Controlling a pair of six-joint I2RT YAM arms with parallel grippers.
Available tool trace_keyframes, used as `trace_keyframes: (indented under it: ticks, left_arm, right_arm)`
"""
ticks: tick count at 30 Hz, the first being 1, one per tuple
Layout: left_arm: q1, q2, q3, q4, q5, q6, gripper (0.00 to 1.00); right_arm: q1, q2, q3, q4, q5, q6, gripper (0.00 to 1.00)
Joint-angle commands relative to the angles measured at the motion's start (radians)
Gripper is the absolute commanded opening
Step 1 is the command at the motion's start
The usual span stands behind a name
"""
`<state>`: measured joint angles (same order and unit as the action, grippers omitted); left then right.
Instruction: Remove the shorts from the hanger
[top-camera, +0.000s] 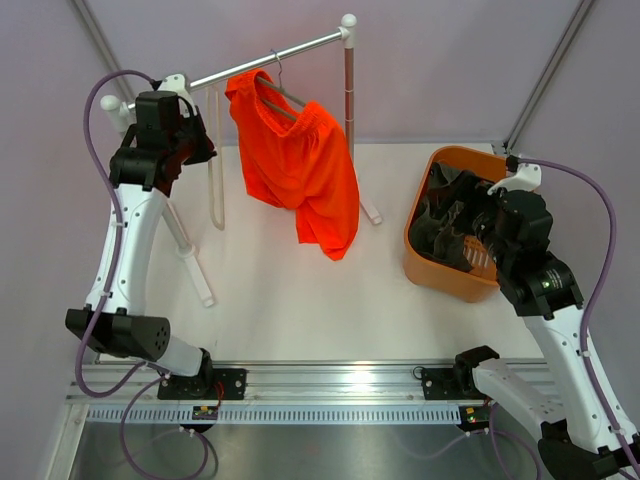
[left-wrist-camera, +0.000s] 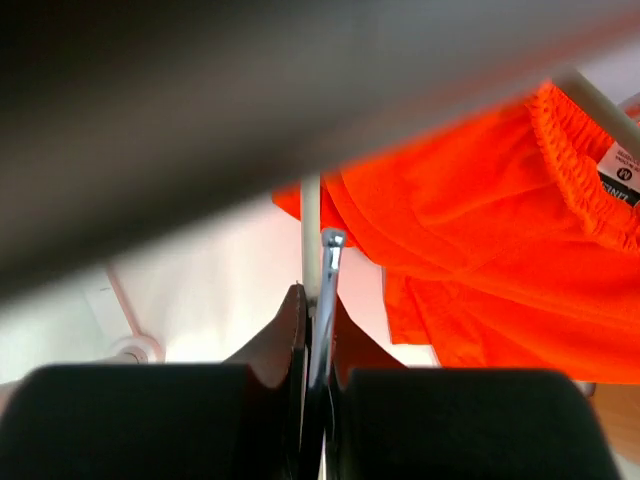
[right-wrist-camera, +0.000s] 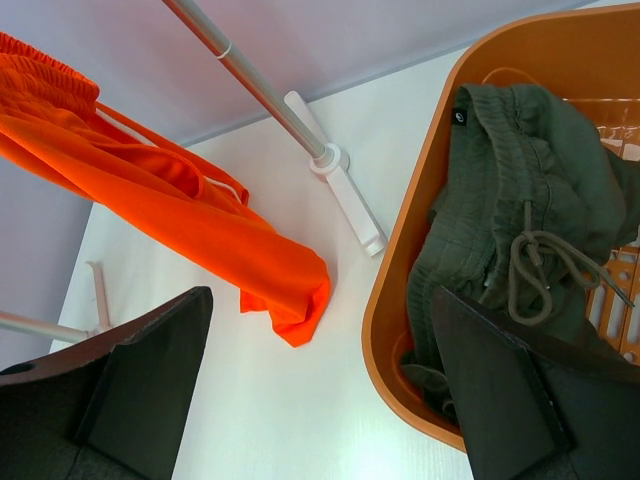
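Note:
The pale cream hanger's silvery hook is still lower than the rack's bar just above my left gripper, so I must raise it there and release the hanger.
The bright orange shorts (top-camera: 300, 165) hang on the thin dark grey hanger (top-camera: 285, 100), whose wire hook sits on the rack's rail (top-camera: 300, 48). One leg droops to the table. The shorts also show in the left wrist view (left-wrist-camera: 480, 230) and the right wrist view (right-wrist-camera: 150, 200). My left gripper (top-camera: 205, 148) is up by the rail's left end, left of the shorts and apart from them. Its jaws (left-wrist-camera: 318, 295) are closed on a thin silvery metal hook. My right gripper (top-camera: 455, 225) (right-wrist-camera: 320, 300) is open and empty over the basket's near-left rim.
My left gripper holds a pale cream hanger (top-camera: 215, 190) by its hook near the rail's left end. An orange basket (top-camera: 412, 235) (right-wrist-camera: 400, 260) holding dark green clothes (right-wrist-camera: 520, 180) stands at the right. The rack's white feet (right-wrist-camera: 345, 195) rest on the table.

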<state>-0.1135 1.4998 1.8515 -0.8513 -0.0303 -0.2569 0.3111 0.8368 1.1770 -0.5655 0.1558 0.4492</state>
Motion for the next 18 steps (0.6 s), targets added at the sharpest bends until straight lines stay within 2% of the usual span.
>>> trace_keyframes:
  ticks: [1,12,15,18]
  left_arm:
    - [0.006,-0.067,-0.061,0.083,-0.006,-0.015,0.01]
    - [0.005,-0.108,-0.012,0.038,-0.011,-0.008,0.01]
    - [0.005,-0.124,-0.026,0.038,-0.023,-0.007,0.07]
    - [0.005,-0.142,-0.051,0.043,-0.026,-0.005,0.08]
  right_arm:
    - [-0.003,-0.013,-0.013,0.033,-0.027,0.006,1.00]
    - [-0.001,-0.019,-0.028,0.035,-0.027,0.011,0.99]
    - [-0.001,-0.019,-0.027,0.036,-0.030,0.011,0.99]
    - [-0.003,-0.019,-0.027,0.035,-0.030,0.011,0.99]
